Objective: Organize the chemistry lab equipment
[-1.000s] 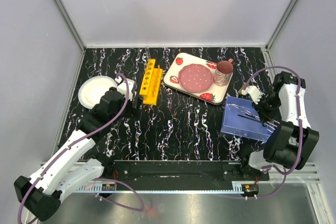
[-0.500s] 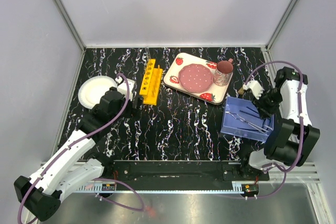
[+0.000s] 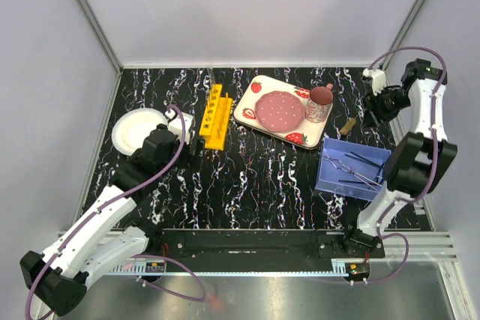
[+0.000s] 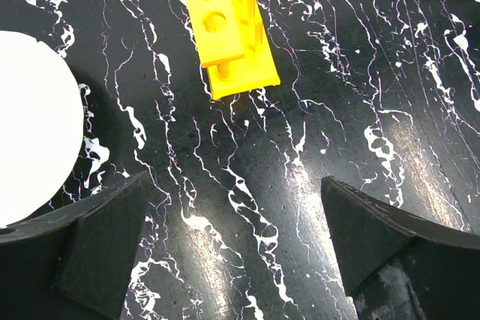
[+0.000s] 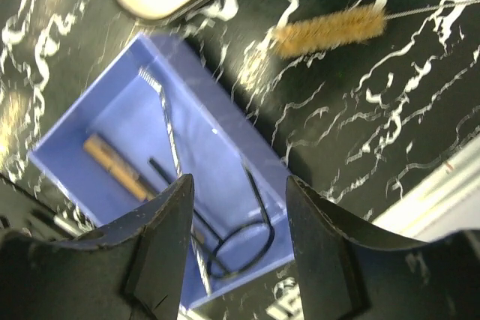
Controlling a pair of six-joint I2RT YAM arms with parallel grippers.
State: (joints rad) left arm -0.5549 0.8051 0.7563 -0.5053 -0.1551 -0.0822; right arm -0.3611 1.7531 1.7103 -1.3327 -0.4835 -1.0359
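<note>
My right gripper will next go down and outward past the bin and turn onto the brush's wire (image 3: 357, 116) (image 5: 409, 13) beside the bristles, because the wire runs sideways.
The yellow holed rack (image 3: 216, 116) (image 4: 229, 28) stands left of centre, just ahead of my open, empty left gripper (image 3: 193, 142) (image 4: 236, 215). A blue bin (image 3: 354, 168) (image 5: 142, 140) at the right holds a tan wooden clamp (image 5: 120, 168), silvery forceps (image 5: 169, 133) and a thin black wire loop (image 5: 247, 237). A tan bristle brush (image 3: 348, 124) (image 5: 330, 29) lies on the table just beyond the bin. My right gripper (image 3: 375, 110) (image 5: 236, 185) hangs open above the bin's far side with nothing between its fingers.
A strawberry-print tray (image 3: 251, 114) with a pink dotted plate and a pink cup (image 3: 320, 103) sits at the back centre. A white plate (image 3: 139, 129) (image 4: 30, 133) lies at the left, beside the left arm. Grey walls close in the table.
My right gripper has opened, risen out of the blue bin and swung toward the back right corner. The tools stay in the bin. The left arm has not moved.
</note>
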